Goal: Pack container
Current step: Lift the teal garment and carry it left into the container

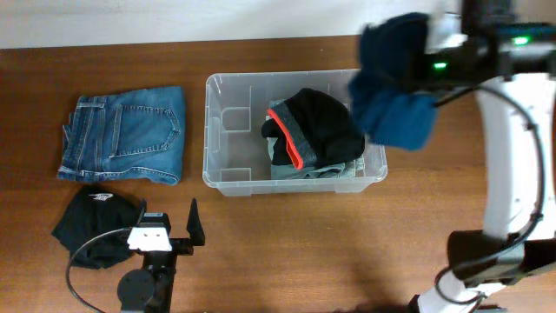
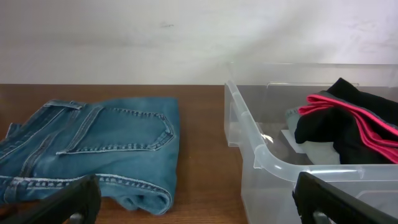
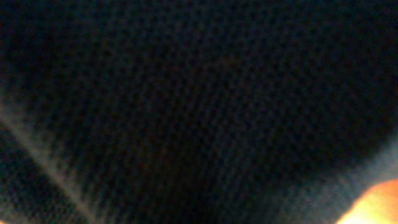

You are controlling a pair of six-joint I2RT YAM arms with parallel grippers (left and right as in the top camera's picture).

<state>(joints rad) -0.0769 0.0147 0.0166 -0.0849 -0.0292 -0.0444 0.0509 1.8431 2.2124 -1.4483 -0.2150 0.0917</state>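
My right gripper will next carry the dark blue garment over the black one and down to the container's end nearest the jeans, because that end is empty.
The clear plastic container stands mid-table and holds a black garment with red trim on top of pale blue-grey cloth. A dark blue garment hangs over the container's right end from my right arm's wrist. The right fingers are hidden in it, shut on it. In the right wrist view dark cloth fills the frame. My left gripper stands open low at the front left, with nothing between its fingers. From the left wrist, the container's rim is ahead on the right.
Folded blue jeans lie left of the container, also in the left wrist view as jeans. A crumpled black garment lies at the front left, just left of my left gripper. The right arm's base stands at the front right.
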